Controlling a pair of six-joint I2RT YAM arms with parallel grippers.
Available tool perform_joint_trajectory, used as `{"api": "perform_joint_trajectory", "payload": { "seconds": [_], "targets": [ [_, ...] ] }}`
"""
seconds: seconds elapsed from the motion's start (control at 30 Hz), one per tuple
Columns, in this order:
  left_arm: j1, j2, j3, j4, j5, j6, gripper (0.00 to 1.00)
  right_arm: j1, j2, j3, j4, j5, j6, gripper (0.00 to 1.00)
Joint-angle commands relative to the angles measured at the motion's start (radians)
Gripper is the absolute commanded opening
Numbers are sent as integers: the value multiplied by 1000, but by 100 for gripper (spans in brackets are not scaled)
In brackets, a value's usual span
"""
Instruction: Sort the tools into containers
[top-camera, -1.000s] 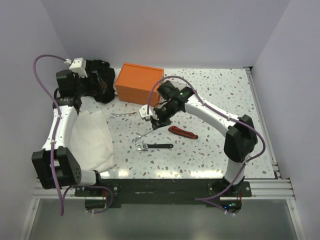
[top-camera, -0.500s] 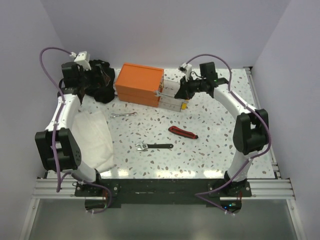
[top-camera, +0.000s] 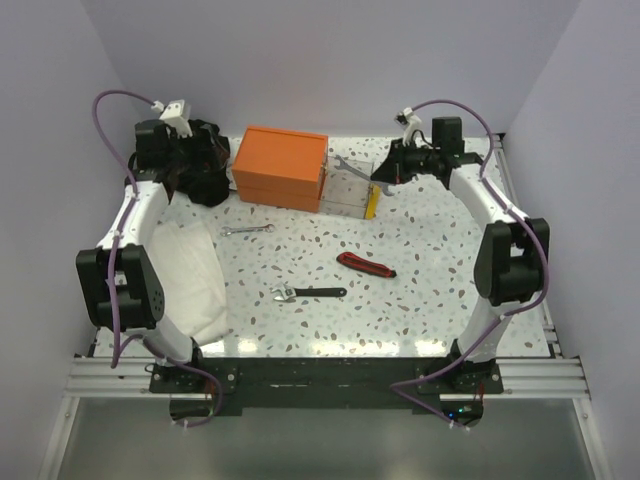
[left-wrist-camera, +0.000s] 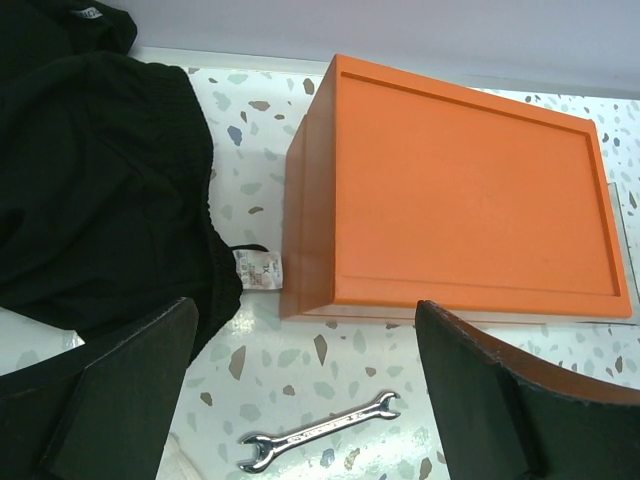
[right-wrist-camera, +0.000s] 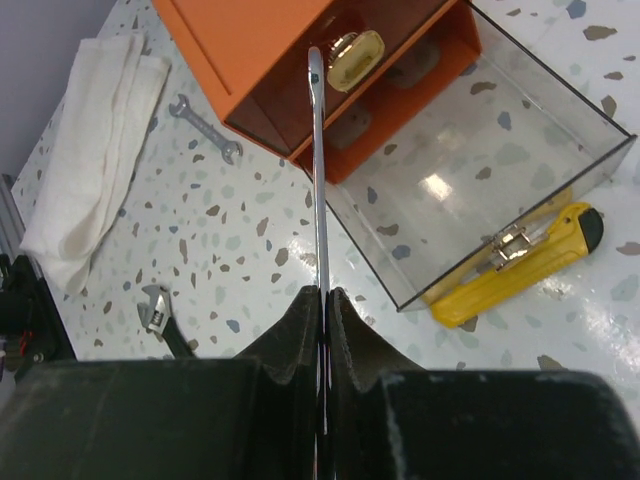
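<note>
My right gripper moves down and to its left in the top view next and releases the slim wrench, since the tray's empty bottom lies that way.
My right gripper (top-camera: 388, 170) (right-wrist-camera: 325, 292) is shut on a slim silver wrench (right-wrist-camera: 318, 170) (top-camera: 350, 165), held edge-on above the near corner of a clear drawer tray (right-wrist-camera: 560, 190) (top-camera: 348, 192). The tray is pulled out of the orange box (top-camera: 280, 167) (left-wrist-camera: 460, 190) (right-wrist-camera: 240, 50). A yellow utility knife (right-wrist-camera: 520, 255) (top-camera: 371, 201) lies against the tray's outer side. Another silver wrench (left-wrist-camera: 320, 432) (top-camera: 247, 230) (right-wrist-camera: 205, 128) lies in front of the box. My left gripper (left-wrist-camera: 305, 305) (top-camera: 196, 160) hangs open above it. The red-and-black utility knife (top-camera: 365, 264) and dark-handled wrench (top-camera: 308, 293) (right-wrist-camera: 160, 315) rest mid-table.
A black cloth bundle (top-camera: 205, 165) (left-wrist-camera: 90, 180) sits left of the box, under my left arm. A white cloth (top-camera: 185, 280) (right-wrist-camera: 90, 150) lies along the left side. A gold-coloured handle (right-wrist-camera: 352, 58) sits on the front of the box's closed upper drawer. Walls close in at the back and sides.
My right arm has lifted a silver wrench from mid-table and carried it back to the open tray. The left arm has shifted slightly toward the back.
</note>
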Motion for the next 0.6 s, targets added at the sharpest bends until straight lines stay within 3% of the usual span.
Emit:
{"api": "perform_joint_trajectory", "payload": {
  "seconds": [0.0, 0.23, 0.57],
  "targets": [
    [-3, -23, 16, 41, -10, 6, 95, -11, 0, 63, -42, -28, -20, 0],
    [-7, -18, 8, 47, -10, 3, 95, -13, 127, 160, -122, 54, 14, 0],
    [-12, -36, -18, 50, -35, 12, 95, 9, 242, 243, -36, 72, 199, 0]
  ]
}}
